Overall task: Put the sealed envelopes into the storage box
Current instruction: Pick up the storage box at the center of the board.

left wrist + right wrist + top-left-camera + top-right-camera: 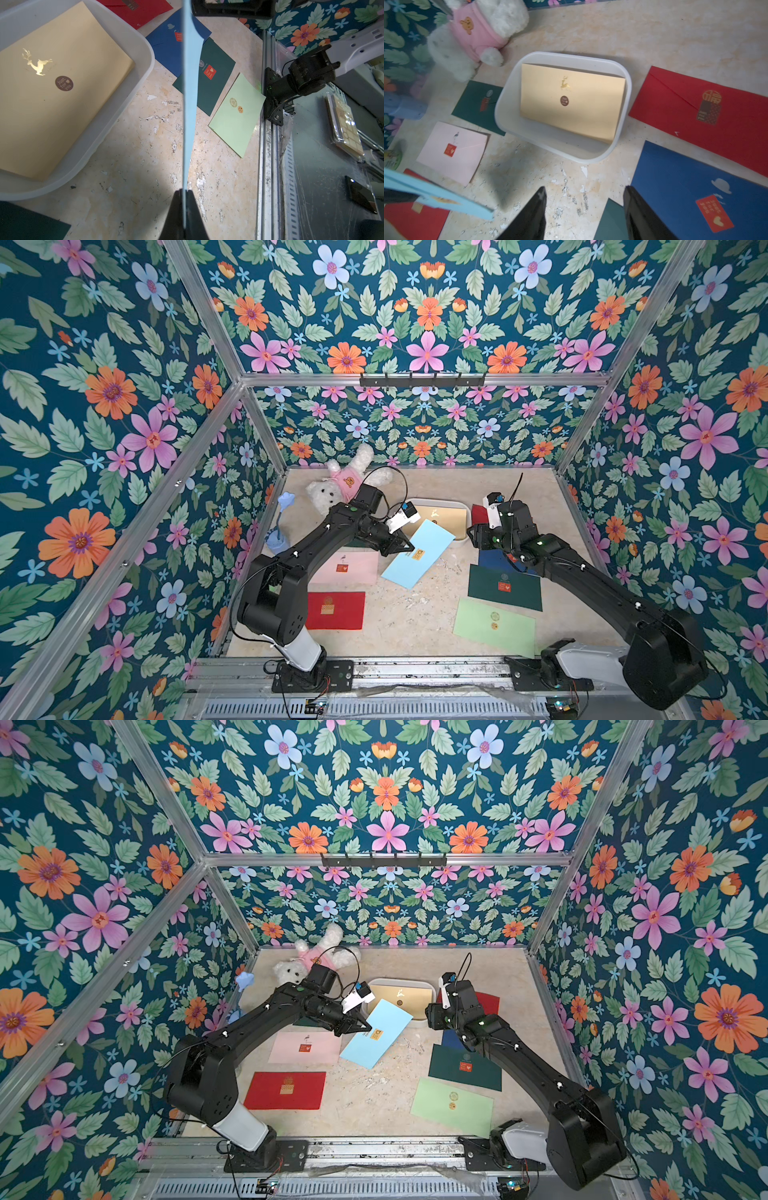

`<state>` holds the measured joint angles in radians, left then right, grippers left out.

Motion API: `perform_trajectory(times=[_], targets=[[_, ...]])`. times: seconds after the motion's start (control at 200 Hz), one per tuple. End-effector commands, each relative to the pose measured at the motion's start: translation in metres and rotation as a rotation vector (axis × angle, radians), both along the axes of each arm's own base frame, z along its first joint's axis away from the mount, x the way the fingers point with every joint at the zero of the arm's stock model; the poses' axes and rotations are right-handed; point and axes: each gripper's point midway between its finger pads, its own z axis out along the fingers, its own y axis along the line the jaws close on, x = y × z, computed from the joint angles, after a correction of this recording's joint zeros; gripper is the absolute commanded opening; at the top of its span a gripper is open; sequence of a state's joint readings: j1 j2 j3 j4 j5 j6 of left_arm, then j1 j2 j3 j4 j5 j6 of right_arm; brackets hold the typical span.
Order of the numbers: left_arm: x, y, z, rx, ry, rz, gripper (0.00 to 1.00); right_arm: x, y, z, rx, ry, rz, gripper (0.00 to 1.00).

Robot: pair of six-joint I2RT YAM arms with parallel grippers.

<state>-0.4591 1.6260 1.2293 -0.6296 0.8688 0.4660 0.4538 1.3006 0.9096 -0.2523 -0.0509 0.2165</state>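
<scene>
My right gripper goes down open onto the box's rim by the navy envelope (468,523) (620,134) next, since that box end is clear of the hanging light blue envelope.
My left gripper (184,193) is shut on the edge of a light blue envelope (417,553), which hangs tilted above the table beside the storage box (440,502). The white box (571,55) holds a yellow envelope (581,112) lying flat. My right gripper (584,188) stands open and empty, just in front of the box and above the table. Flat on the table lie pink (347,568), red (336,610), dark green (505,587), light green (494,626) and navy (685,187) envelopes. Another red one (706,116) lies right of the box, and another dark green one (477,104) lies to its left.
A white plush bear in a pink shirt (345,485) lies at the back left. A small blue cup with a flower (278,535) stands by the left wall. A metal rail (415,668) runs along the table's front edge.
</scene>
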Motion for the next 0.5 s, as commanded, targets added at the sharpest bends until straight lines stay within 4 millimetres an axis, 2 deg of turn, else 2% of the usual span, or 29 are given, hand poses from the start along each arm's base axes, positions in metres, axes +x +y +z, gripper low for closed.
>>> perform_trajectory(times=[0.0,0.065,0.225,0.405,0.425,0.495], targets=[[0.016,0.003,0.002,0.03,0.033,0.142,0.0,0.013,-0.016,-0.015,0.019,0.073,-0.117,0.6],[0.024,0.007,0.004,0.05,0.027,0.208,0.0,0.021,-0.02,-0.026,0.03,0.112,-0.147,0.58],[0.034,0.017,0.017,0.073,-0.019,0.315,0.0,0.039,-0.009,-0.046,0.037,0.17,-0.15,0.56],[0.039,0.025,0.031,0.088,-0.05,0.378,0.0,0.058,-0.002,-0.059,0.029,0.205,-0.167,0.53],[0.039,0.026,0.032,0.091,-0.053,0.385,0.0,0.06,-0.002,-0.071,0.012,0.231,-0.172,0.53],[0.04,0.029,0.038,0.096,-0.057,0.409,0.0,0.064,-0.002,-0.081,-0.012,0.255,-0.177,0.51]])
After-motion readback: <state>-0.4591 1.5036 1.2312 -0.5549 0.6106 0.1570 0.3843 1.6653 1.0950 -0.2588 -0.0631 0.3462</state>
